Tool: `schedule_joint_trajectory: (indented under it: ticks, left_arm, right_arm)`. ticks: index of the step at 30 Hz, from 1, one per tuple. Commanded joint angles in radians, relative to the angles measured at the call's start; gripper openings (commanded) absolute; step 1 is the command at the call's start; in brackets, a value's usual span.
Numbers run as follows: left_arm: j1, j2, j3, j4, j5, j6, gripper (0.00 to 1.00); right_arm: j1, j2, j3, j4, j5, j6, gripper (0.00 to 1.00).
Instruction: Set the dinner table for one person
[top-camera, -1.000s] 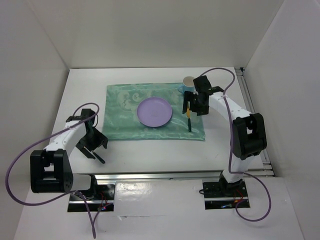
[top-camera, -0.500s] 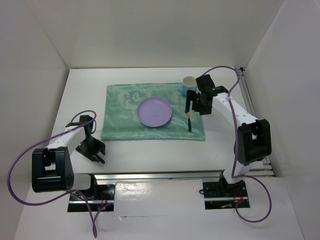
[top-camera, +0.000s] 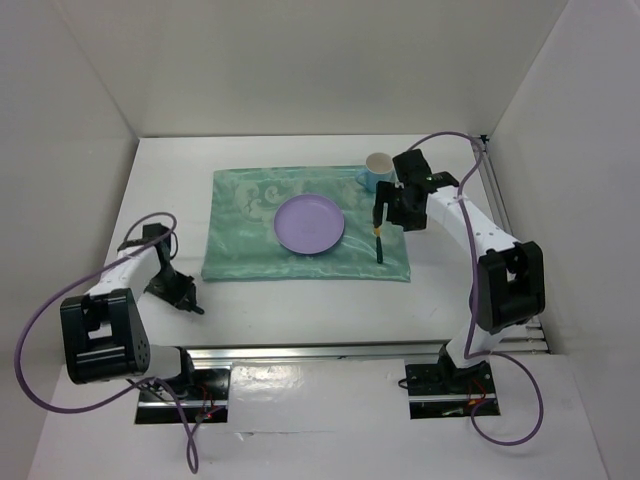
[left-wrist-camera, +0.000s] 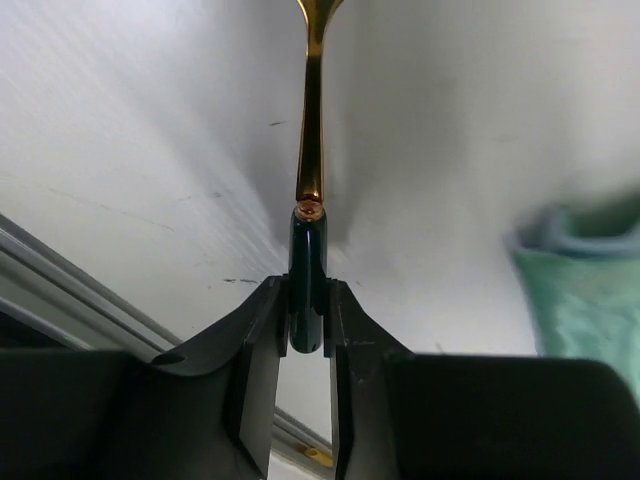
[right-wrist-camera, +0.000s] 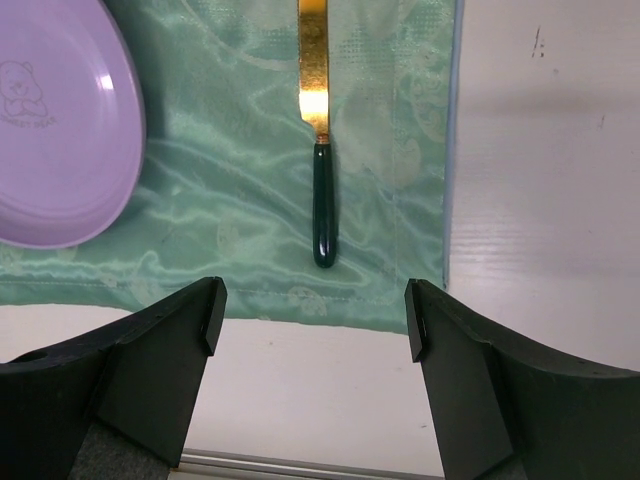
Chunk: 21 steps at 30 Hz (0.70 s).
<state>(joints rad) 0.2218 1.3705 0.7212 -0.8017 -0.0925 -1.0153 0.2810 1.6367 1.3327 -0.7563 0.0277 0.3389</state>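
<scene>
Bare cloth lies outward beside the plate, to its left in the top view. My left gripper needs to swing there next, line up with the knife (right-wrist-camera: 322, 215) and let go.
On the white dinner table (top-camera: 300, 300), my left gripper (top-camera: 178, 293) sits at the near left. In the left wrist view this gripper (left-wrist-camera: 308, 290) is shut on the dark green handle of a gold utensil (left-wrist-camera: 311, 140). The utensil's head is cut off at the top, so I cannot tell spoon from fork. A purple plate (top-camera: 311, 223) rests mid-cloth on the teal cloth (top-camera: 240, 215). A gold knife with a green handle (top-camera: 379, 245) lies right of the plate. My right gripper (top-camera: 385, 215) hovers open above the knife (right-wrist-camera: 322, 215), with nothing between its fingers.
A blue cup (top-camera: 377, 168) stands at the cloth's back right corner. White walls close in the table on three sides. A metal rail (top-camera: 370, 350) runs along the near edge, close in front of my left gripper. The cloth's edge (left-wrist-camera: 590, 290) shows to the right of the left gripper.
My left gripper has closed onto the utensil's green handle while the arm swung left and slightly back. The right gripper has pulled a little away from the knife and stays open.
</scene>
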Motion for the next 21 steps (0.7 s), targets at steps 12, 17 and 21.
schedule_joint_trajectory:
  ticks: [12, 17, 21]
  left_arm:
    - [-0.286, 0.220, 0.605, 0.020, 0.045, 0.581, 0.00]
    - [-0.389, 0.389, 0.742, -0.024, 0.002, 0.540, 0.00]
    - [-0.435, 0.507, 0.852, -0.040, -0.007, 0.531, 0.00]
  right_arm:
    - [-0.006, -0.086, 0.016, -0.031, 0.009, 0.015, 0.84]
    - [-0.019, -0.109, 0.006, -0.052, 0.048, 0.015, 0.84]
    - [-0.031, -0.133, -0.015, -0.052, 0.048, 0.015, 0.84]
